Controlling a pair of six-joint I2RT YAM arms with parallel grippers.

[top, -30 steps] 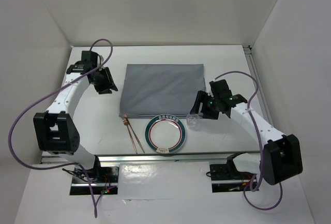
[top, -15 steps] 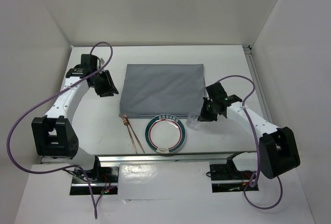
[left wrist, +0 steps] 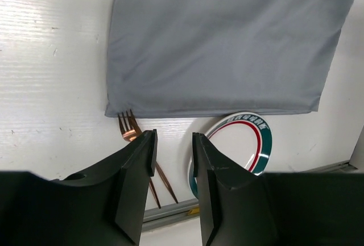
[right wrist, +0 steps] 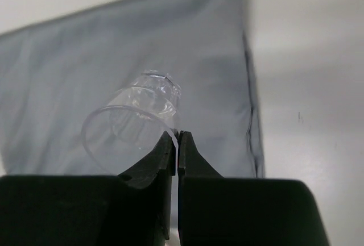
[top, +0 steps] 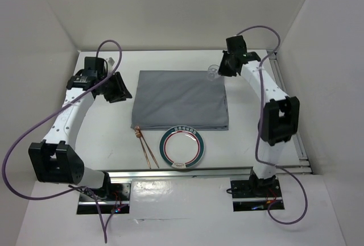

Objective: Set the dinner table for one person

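Observation:
The robot's right gripper needs to bring the clear plastic cup (top: 212, 74) down onto the bare far corner of the mat below it and let go of the cup's rim, because the cup still hangs above the cloth.
On the white dinner table (top: 250, 121) lies a grey cloth mat (top: 181, 99) (right wrist: 85, 58) (left wrist: 227, 41). My right gripper (top: 220, 67) (right wrist: 177, 144) is shut on the rim of a clear plastic cup (top: 212, 74) (right wrist: 131, 126). It holds the cup tilted above the mat's far right corner. A white plate with a green and red rim (top: 181, 147) (left wrist: 239, 144) sits in front of the mat. Copper cutlery, a fork (top: 147, 146) (left wrist: 129, 128) among it, lies to the plate's left. My left gripper (top: 120, 91) (left wrist: 173, 152) hangs open and empty left of the mat.
A metal rail (top: 187, 172) runs along the table's near edge and another (top: 287, 104) along its right side. White walls close in the back and both sides. Purple cables loop off both arms.
My right gripper shut on the cup beside the plate, then carried it up and back to the mat's far right corner. The left arm shifted only slightly.

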